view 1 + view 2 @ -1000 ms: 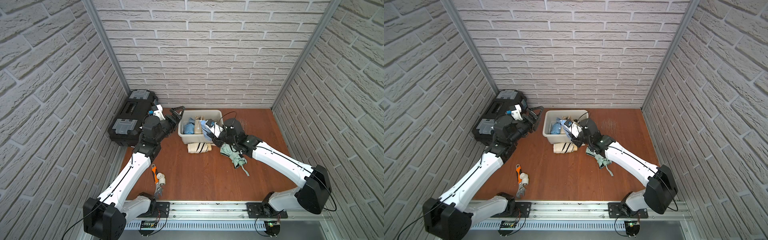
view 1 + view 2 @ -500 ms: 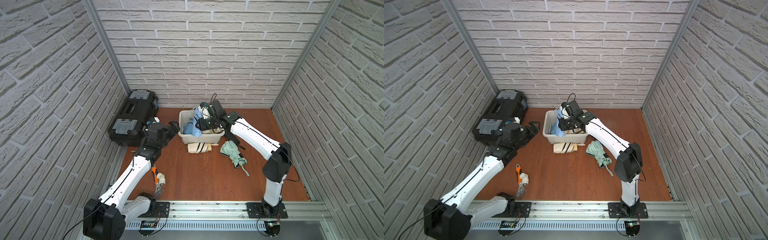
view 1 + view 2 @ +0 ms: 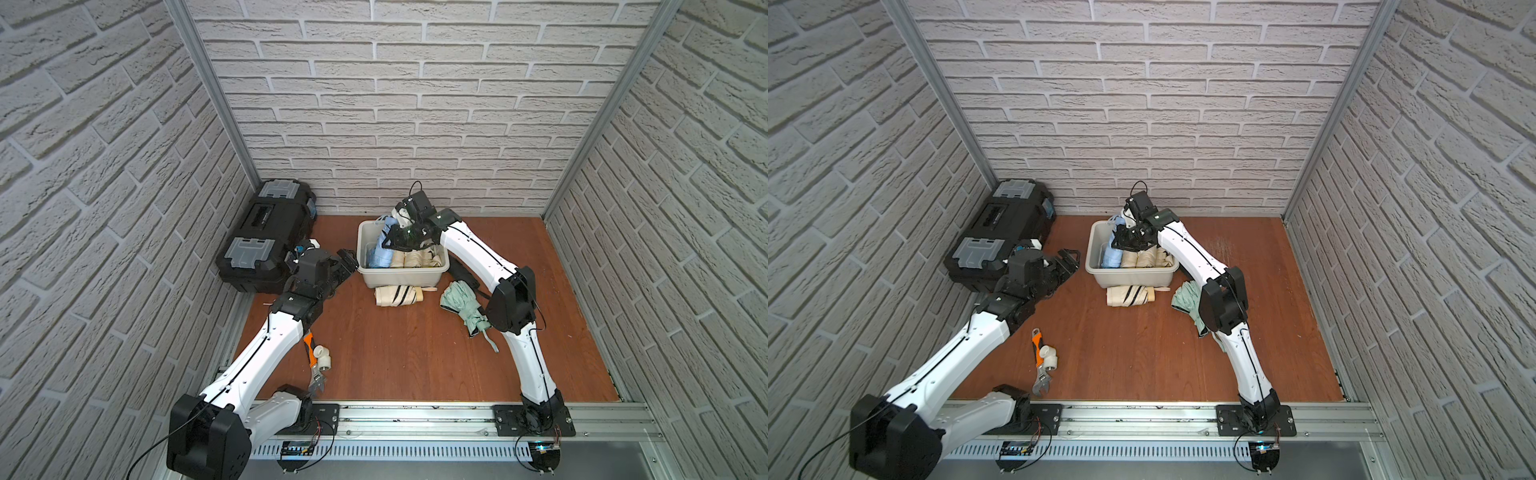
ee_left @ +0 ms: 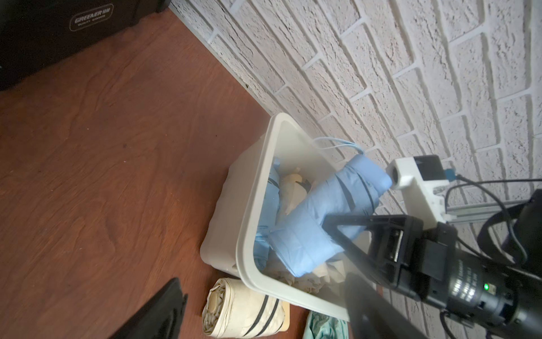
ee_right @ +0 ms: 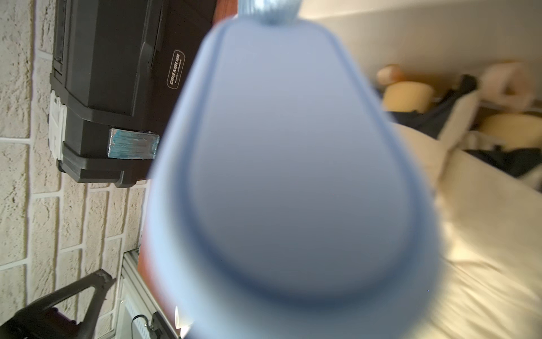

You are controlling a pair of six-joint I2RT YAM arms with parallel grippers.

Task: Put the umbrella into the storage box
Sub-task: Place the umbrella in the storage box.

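The upper end of the umbrella is above the box's rim. I will next move my right gripper down toward the box's toolbox-side end (image 3: 370, 243) below it and let go of the umbrella there.
The storage box (image 3: 403, 275), an off-white tub, stands at the back of the floor and shows in both top views (image 3: 1133, 277). A folded blue umbrella (image 3: 381, 251) leans in its left part, lower end inside and upper end above the far rim. My right gripper (image 3: 398, 240) is over the box and shut on this umbrella; its black fingers straddle the umbrella (image 4: 322, 211) in the left wrist view. The umbrella fills the right wrist view as a blur (image 5: 293, 176). My left gripper (image 3: 347, 264) hangs open just left of the box, holding nothing.
Cream umbrellas (image 3: 415, 259) lie inside the box. A cream striped umbrella (image 3: 397, 296) lies against its front wall, and a green umbrella (image 3: 461, 303) lies to the right by my right arm. A black toolbox (image 3: 270, 237) stands at the left wall. A wrench and a white fitting (image 3: 322, 359) lie front left.
My right arm has swung from the box's near right corner to above the box, with the blue umbrella in it. My left gripper has drawn back from the box's left rim.
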